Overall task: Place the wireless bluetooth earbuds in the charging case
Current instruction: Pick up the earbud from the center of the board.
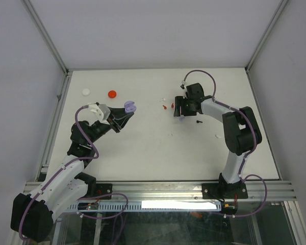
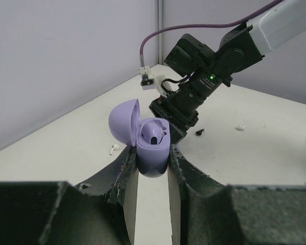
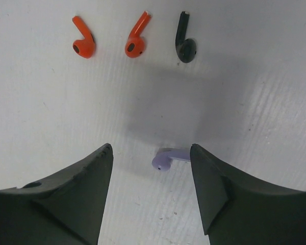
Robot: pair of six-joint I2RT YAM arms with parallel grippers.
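The robot's open right gripper will next go down around the lavender earbud's round head and close there, because the earbud is below it on the tabletop between its fingers.
My left gripper is shut on the base of a lavender charging case, held above the table with its lid swung open. One lavender earbud sits in the case. From above, the case shows at the tip of the left gripper. My right gripper stands open just over the table, pointing down. A second lavender earbud lies flat between its fingers, the stem reaching the right finger. Nothing is gripped there. From above this earbud shows just below the right gripper.
Two red earbuds and a black earbud lie in a row beyond the right fingers. A red round case and a white round case sit at the back left. A white earbud lies near the lavender case.
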